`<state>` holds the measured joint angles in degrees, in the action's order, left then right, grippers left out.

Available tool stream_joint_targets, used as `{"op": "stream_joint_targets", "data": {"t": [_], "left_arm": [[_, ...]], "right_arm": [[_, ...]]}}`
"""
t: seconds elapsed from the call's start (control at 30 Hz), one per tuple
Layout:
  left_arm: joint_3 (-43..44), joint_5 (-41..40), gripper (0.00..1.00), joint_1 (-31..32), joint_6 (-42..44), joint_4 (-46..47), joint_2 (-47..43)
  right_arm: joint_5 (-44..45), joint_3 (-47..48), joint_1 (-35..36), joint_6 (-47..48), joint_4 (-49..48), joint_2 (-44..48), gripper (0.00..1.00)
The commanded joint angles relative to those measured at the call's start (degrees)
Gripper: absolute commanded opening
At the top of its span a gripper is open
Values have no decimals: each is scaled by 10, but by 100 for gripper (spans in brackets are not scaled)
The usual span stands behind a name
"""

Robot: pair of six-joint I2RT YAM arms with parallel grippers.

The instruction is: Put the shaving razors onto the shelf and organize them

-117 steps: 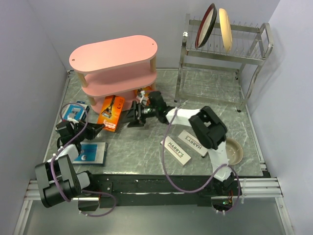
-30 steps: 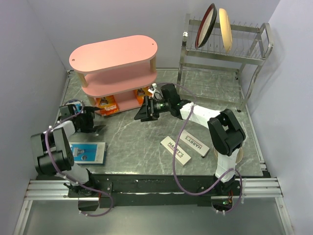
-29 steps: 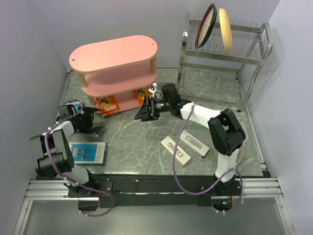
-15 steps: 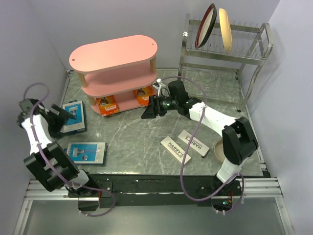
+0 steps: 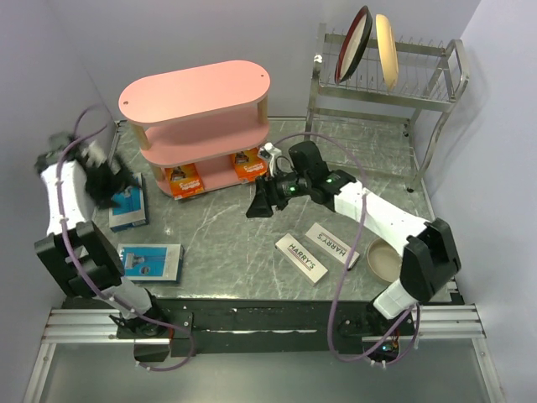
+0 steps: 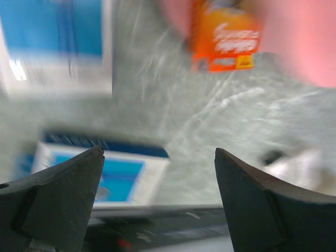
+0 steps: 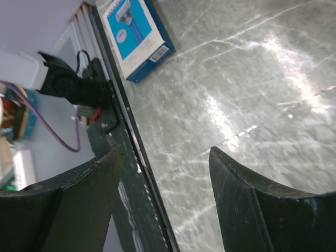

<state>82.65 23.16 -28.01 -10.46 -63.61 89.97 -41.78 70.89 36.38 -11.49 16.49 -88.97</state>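
Note:
My left gripper will move back and down onto the near blue box's end tab (image 5: 120,252) (image 6: 23,164), because the box's tab sticks out.
The pink shelf (image 5: 193,117) stands at the back left. Two orange razor cards (image 5: 183,178) (image 5: 246,164) stand on its lowest tier. Two blue-and-white boxes lie on the table at the left, one farther back (image 5: 127,201) and one near the front edge (image 5: 151,261). Two white HARRY'S boxes (image 5: 301,257) (image 5: 331,244) lie side by side at the front middle. My left gripper (image 5: 105,180) hangs open and empty beside the farther blue box; its blurred wrist view shows both blue boxes (image 6: 58,47) (image 6: 100,176) and an orange card (image 6: 226,39). My right gripper (image 5: 258,201) is open and empty above bare table, in front of the shelf's right end.
A steel dish rack (image 5: 382,92) holding a dark plate (image 5: 354,44) and a cream plate (image 5: 386,50) stands at the back right. A brown bowl (image 5: 386,260) sits by the right arm's base. The table's dark front rail (image 7: 113,136) shows in the right wrist view, with the near blue box (image 7: 137,37).
The orange card that lay in front of the shelf now stands on its lowest tier. My right gripper has backed away from the shelf. My left arm has swung up and back, blurring its view.

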Motion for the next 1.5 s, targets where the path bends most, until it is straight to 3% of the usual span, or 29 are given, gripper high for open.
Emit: {"op": "stream_joint_targets", "data": {"t": [0.0,0.1,0.17,0.33,0.47,0.67,0.97,1.47], "left_arm": [[117,-160,91,124,113,9,-39],[75,-230,91,111,223,37,-69],[1,-230,86,72,300,43,-87],[-145,-230,67,19,387,75,-141],[-216,-250,62,-8,383,131,-171],[-256,-255,54,-45,372,161,-127],[-266,-253,47,-78,396,198,-58],[-308,-268,42,-79,413,203,-35]], "right_arm": [[42,-2,2,81,57,45,73],[68,-25,1,81,36,62,74],[65,-32,1,81,27,69,74],[70,-30,1,86,42,78,74],[76,-59,-1,82,36,101,75],[70,-92,-3,71,35,117,75],[73,-106,-9,70,33,129,75],[72,-116,-25,54,21,125,77]]}}
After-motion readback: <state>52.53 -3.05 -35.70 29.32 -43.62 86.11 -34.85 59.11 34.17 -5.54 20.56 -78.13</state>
